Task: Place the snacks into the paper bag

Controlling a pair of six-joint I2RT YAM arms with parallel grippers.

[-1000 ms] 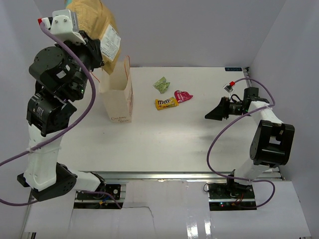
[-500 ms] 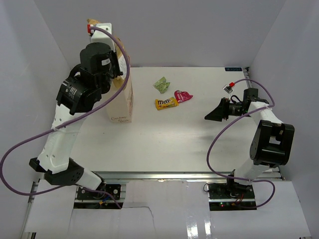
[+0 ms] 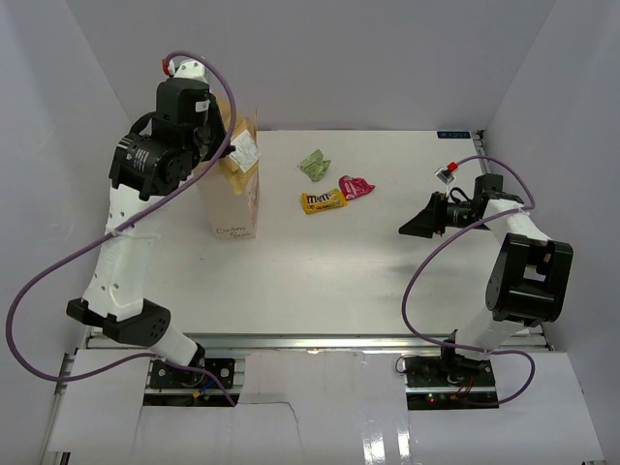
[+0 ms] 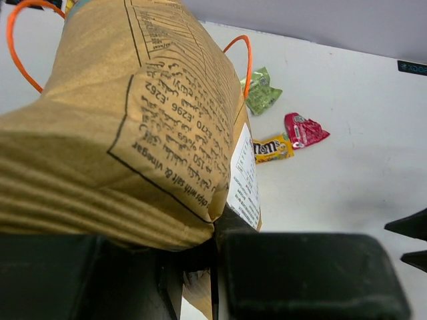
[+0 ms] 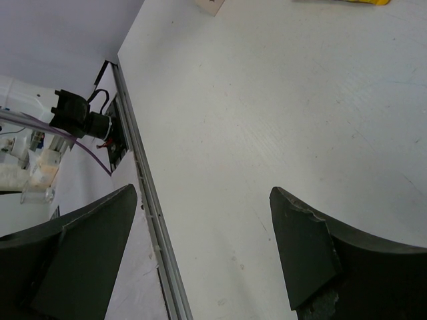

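Note:
Next I will lower my left gripper straight over the opening of the paper bag (image 3: 235, 208) and release the large tan pouch (image 3: 236, 170) inside, since much of it still sticks up out of the bag.
My left gripper (image 3: 225, 145) is shut on the large tan pouch (image 3: 236, 170) with a white label. It holds the pouch partly down in the mouth of the cream paper bag (image 3: 235, 208), which stands at the back left. In the left wrist view the pouch (image 4: 133, 120) fills the frame above the gripper (image 4: 217, 267), with the bag's orange handles (image 4: 245, 60) beside it. A green packet (image 3: 313, 165), a yellow M&M's packet (image 3: 322, 201) and a pink-red packet (image 3: 356, 187) lie on the table right of the bag. My right gripper (image 3: 415, 221) is open and empty, low over the table (image 5: 200, 233).
White walls enclose the table on the left, back and right. A metal rail (image 5: 150, 220) runs along the table's near edge. The three loose packets also show in the left wrist view: green (image 4: 261, 93), M&M's (image 4: 272, 148), pink-red (image 4: 303, 130).
My left arm has swung forward and down, bringing the tan pouch from high above the bag into its mouth. The right arm has barely moved.

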